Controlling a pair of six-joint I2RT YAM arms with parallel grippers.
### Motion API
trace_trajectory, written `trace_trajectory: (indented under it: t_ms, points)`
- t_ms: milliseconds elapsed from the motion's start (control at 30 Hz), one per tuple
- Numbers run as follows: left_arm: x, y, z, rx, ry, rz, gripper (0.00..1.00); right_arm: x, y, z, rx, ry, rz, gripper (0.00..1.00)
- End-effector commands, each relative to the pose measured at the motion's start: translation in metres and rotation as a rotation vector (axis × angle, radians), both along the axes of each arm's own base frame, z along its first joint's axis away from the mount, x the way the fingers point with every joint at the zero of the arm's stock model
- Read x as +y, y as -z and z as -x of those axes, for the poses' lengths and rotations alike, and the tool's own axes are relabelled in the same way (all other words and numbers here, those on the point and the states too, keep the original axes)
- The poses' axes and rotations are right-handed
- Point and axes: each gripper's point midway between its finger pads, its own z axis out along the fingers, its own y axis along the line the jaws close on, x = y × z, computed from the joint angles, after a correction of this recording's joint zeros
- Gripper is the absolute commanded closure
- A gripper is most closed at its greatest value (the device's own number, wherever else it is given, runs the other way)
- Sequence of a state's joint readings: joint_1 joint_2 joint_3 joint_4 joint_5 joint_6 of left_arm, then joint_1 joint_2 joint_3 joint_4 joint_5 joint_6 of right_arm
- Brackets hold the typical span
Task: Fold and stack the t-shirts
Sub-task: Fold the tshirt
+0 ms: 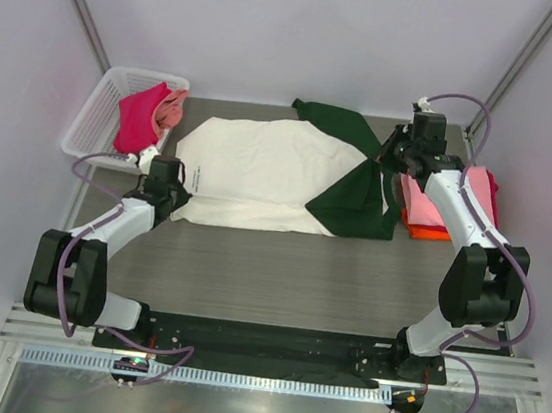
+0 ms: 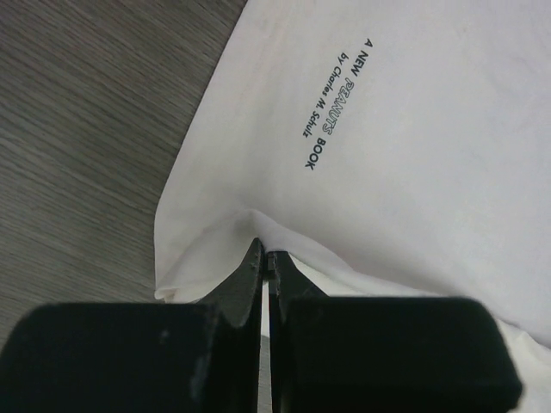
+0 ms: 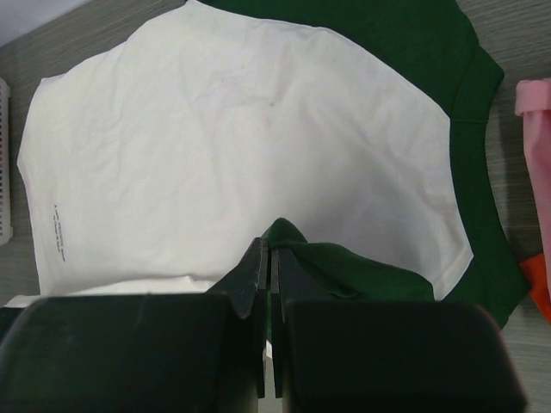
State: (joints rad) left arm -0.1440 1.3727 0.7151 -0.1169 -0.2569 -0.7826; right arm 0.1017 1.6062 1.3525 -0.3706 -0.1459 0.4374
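Note:
Bare cream cloth [image 1: 342,146] [image 3: 288,99] lies outward of my right gripper and to its left in the top view. I need to draw the near sleeve's edge outward over it next and release it.
The cream t-shirt [image 1: 260,169] with dark green sleeves lies spread on the table's middle, its near side folded over. My left gripper [image 1: 170,185] is shut on the shirt's cream hem edge [image 2: 258,225], next to small black print [image 2: 331,99]. My right gripper [image 1: 394,161] is shut on a pinch of the dark green sleeve [image 3: 344,267] over the cream body [image 3: 224,146]. A stack of folded pink, red and orange tees [image 1: 435,208] lies at the right. Magenta and pink tees [image 1: 146,115] fill part of the basket.
The white mesh basket [image 1: 96,114] stands at the back left corner. The grey wood-grain table [image 1: 269,266] is bordered by white walls on three sides. The stack's pink and orange edges [image 3: 535,155] show at the right of the right wrist view.

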Motion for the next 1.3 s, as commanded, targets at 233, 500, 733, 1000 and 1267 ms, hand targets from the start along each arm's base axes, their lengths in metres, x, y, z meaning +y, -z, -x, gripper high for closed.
trace_trajectory:
  t_ms: [233,500,733,1000,1267]
  points:
    - [0.008,-0.004,-0.014,-0.010,-0.065,-0.016,1.00,0.000,-0.020,-0.041,-0.074,0.005,0.028,0.99]
    - [0.017,0.012,-0.009,0.047,-0.101,0.001,1.00,0.009,-0.029,-0.058,-0.099,-0.020,0.006,0.99]
    - [0.020,0.008,-0.010,0.031,-0.093,-0.008,1.00,0.023,-0.036,-0.070,-0.117,-0.050,0.009,0.99]
    - [0.017,0.001,-0.027,0.009,-0.079,-0.010,1.00,0.024,-0.026,-0.084,-0.094,-0.044,0.028,0.99]
    - [0.013,0.000,-0.041,0.035,-0.058,-0.005,1.00,0.022,-0.033,-0.096,-0.110,-0.027,0.038,0.99]
